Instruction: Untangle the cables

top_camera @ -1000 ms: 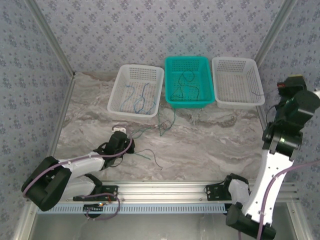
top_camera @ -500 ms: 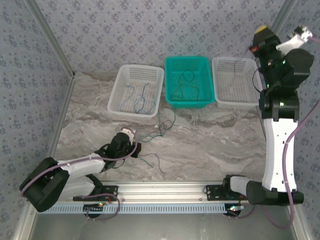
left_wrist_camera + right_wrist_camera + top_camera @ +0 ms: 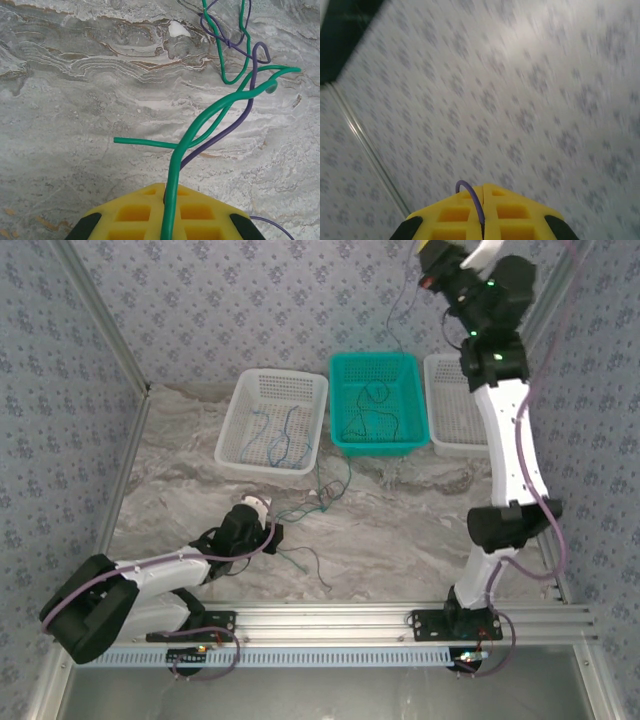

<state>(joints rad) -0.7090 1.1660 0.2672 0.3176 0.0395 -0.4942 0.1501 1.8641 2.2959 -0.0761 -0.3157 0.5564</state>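
Observation:
The teal basket with its dark cables is well below my right gripper, so the gripper will go down over it next and let go of the thin purple cable (image 3: 479, 207).
My left gripper (image 3: 262, 508) lies low on the marble table, shut on a green cable (image 3: 172, 175) that runs out between its yellow fingers (image 3: 135, 210). That cable twists together with a purple one (image 3: 250, 90) and joins a loose tangle (image 3: 320, 490) in front of the baskets. My right gripper (image 3: 432, 252) is raised high against the back wall, above the teal basket (image 3: 375, 357). It is shut on a thin purple cable (image 3: 479, 207), which dangles down (image 3: 391, 315) toward that basket. Dark cables (image 3: 375, 415) lie in the teal basket. Blue ones (image 3: 275, 435) lie in the left white basket (image 3: 230, 418).
A second white basket (image 3: 450, 449) stands to the right of the teal one, partly behind the right arm. A loose cable end (image 3: 312, 562) trails on the table right of the left gripper. Patterned walls close in the back and sides.
The right arm swung from the right edge up and leftward to high above the baskets, carrying the purple cable. The left gripper shifted slightly right with the green cable.

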